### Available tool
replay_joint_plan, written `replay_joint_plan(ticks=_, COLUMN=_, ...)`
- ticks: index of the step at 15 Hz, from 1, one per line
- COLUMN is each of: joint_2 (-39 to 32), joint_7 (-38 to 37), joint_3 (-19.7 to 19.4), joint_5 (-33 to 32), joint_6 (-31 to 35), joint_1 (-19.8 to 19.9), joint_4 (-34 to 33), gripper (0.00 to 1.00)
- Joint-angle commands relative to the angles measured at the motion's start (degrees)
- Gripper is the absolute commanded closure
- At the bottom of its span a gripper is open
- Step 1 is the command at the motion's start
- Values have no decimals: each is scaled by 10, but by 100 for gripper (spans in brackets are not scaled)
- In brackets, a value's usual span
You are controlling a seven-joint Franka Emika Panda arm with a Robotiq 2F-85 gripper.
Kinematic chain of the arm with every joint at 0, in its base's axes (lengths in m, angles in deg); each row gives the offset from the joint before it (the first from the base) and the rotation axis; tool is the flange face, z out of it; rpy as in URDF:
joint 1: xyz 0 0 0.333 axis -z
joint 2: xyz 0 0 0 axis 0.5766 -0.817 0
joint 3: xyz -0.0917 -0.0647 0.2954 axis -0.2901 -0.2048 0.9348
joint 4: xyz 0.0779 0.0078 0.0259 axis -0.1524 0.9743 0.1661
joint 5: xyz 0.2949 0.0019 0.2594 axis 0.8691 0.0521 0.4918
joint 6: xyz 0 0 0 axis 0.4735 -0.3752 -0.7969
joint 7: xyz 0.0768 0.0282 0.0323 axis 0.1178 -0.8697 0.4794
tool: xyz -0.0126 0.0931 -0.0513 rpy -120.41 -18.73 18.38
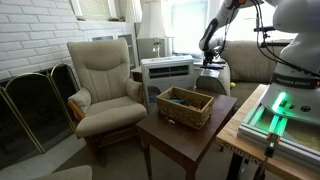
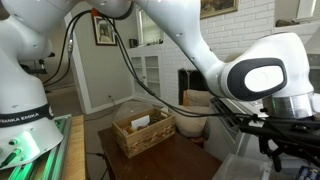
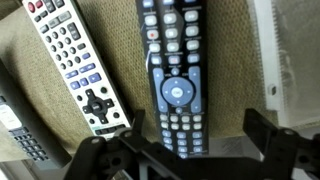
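Note:
The robot will next lower its gripper a little and close it across the black remote (image 3: pixel 174 80) just below it, because the fingers are on both sides of the black remote's end past the blue pad.
In the wrist view a black remote (image 3: pixel 174 80) with grey buttons lies on a tan woven surface (image 3: pixel 235 70). A silver-white remote (image 3: pixel 78 62) lies to its left. My gripper (image 3: pixel 195 135) is open, its two dark fingers standing either side of the black remote's lower end, just above it. In an exterior view the gripper (image 1: pixel 209 68) hangs low at the far end of the room, behind the wicker basket. In an exterior view the gripper (image 2: pixel 283 140) is at the right edge, largely hidden by the arm.
A wicker basket (image 1: pixel 185 106) sits on a dark wooden table (image 1: pixel 175 135); it also shows in an exterior view (image 2: pixel 143 131). A beige armchair (image 1: pixel 103 85) stands beside the table, with a fireplace screen (image 1: pixel 35 105) at the left. A white object (image 3: pixel 295 60) borders the tan surface.

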Motion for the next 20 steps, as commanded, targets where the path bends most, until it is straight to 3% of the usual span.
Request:
replay_joint_plan(ticks=1, joint_2=-8, joint_7=-4, joint_3=-17, joint_5=-15, joint_6=-1, joint_1=-7, joint_4=-22, gripper=0)
replay_joint_plan(ticks=5, joint_2=-24, joint_7=-1, joint_3=-23, joint_5=-18, joint_6=-17, joint_1=-14, joint_4=-39, gripper=0)
replay_joint_plan(ticks=7, joint_2=-32, joint_7=1, joint_3=-24, joint_5=-20, joint_6=-21, joint_1=-17, joint_4=-44, gripper=26)
replay_joint_plan(ticks=13, joint_2=-44, joint_7=4, joint_3=-28, joint_5=-24, joint_6=-27, joint_1=-24, joint_4=-52, gripper=69)
replay_joint_plan(ticks=20, joint_2=33, joint_7=23, joint_3=-14, joint_5=-12, joint_6=20, joint_1=-12, joint_4=37, gripper=71)
